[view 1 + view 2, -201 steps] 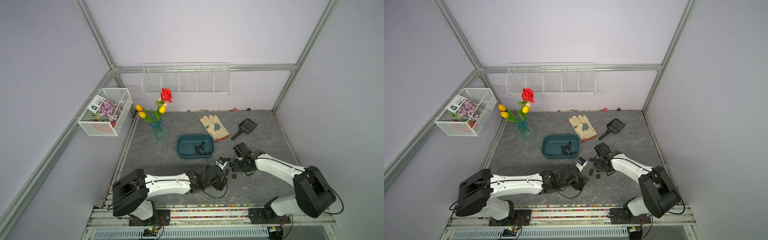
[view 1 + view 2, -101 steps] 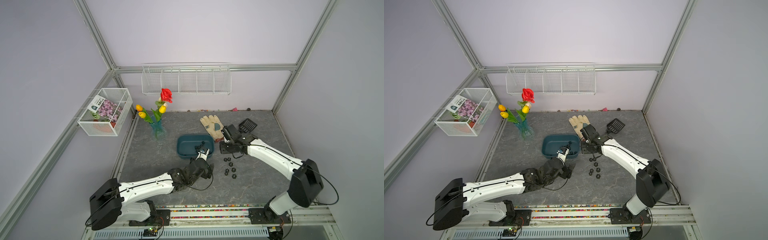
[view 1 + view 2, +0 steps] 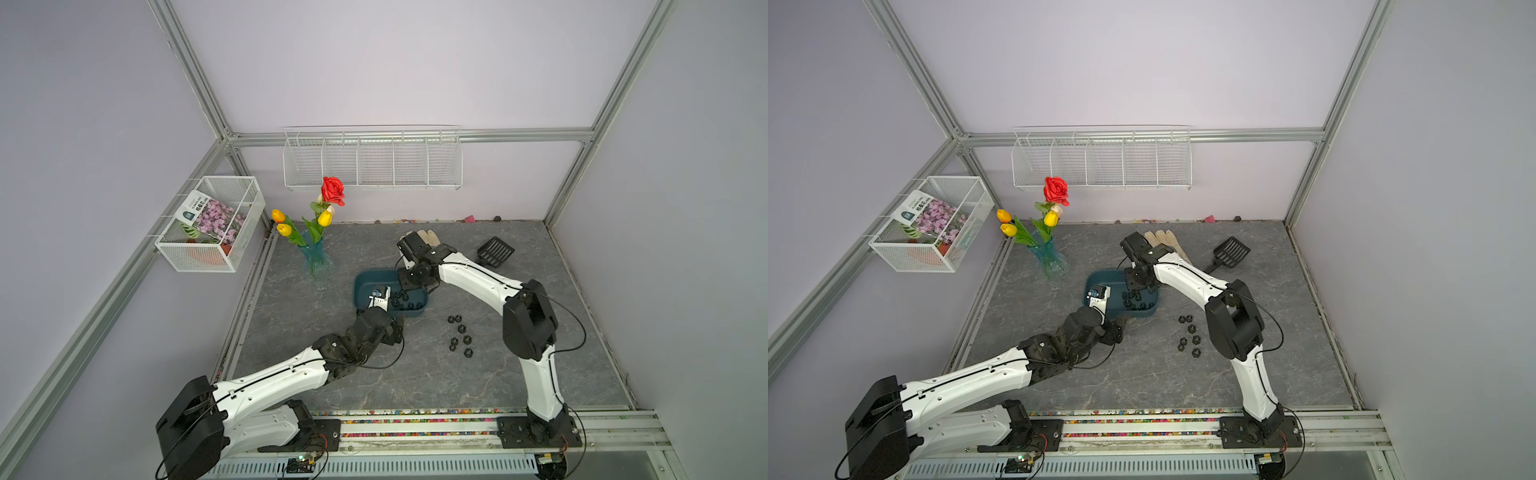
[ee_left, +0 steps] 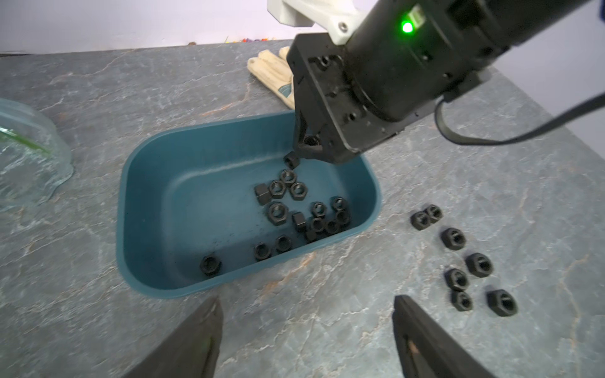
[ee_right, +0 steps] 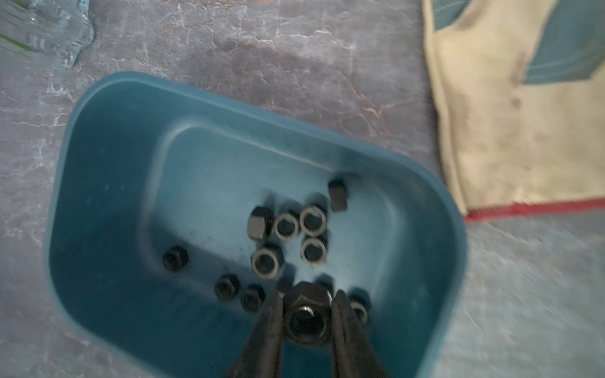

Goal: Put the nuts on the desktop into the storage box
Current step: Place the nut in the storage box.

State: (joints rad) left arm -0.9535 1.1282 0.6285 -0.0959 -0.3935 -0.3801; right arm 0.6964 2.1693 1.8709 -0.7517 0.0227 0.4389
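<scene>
The bottom of the box beyond the nut cluster point(image 3: 390, 282) point(image 5: 274, 179) is bare, so I will move my right gripper toward the vase, lower it over that spot and let go of the nut.
The teal storage box point(image 3: 360, 286) point(image 3: 1094, 280) point(image 4: 126, 196) point(image 5: 64, 163) sits mid-desktop with several black nuts point(image 4: 278, 212) point(image 5: 286, 225) inside. Several more nuts point(image 3: 461, 336) point(image 3: 1192, 336) point(image 4: 453, 239) lie loose on the grey desktop point(image 3: 519, 374) to the box's right. My right gripper point(image 5: 307, 304) point(image 4: 304, 152) point(image 3: 406, 290) hangs over the box's right half, shut on one nut point(image 5: 307, 322). In front of the box's near wall, my left gripper point(image 4: 306, 299) point(image 3: 397, 327) is open above bare stone, holding nothing.
A cream work glove point(image 3: 428, 239) point(image 4: 271, 72) point(image 5: 507, 131) lies just behind the box, under the right arm. A black slotted scoop point(image 3: 494, 251) is at the back right. A glass vase of flowers point(image 3: 316, 257) point(image 4: 26, 157) stands left of the box. Wire baskets point(image 3: 374, 162) hang on the walls.
The right gripper rose from the loose nuts, swung back towards the glove, then left over the box. The left gripper moved left from beside the nuts to the box's front.
</scene>
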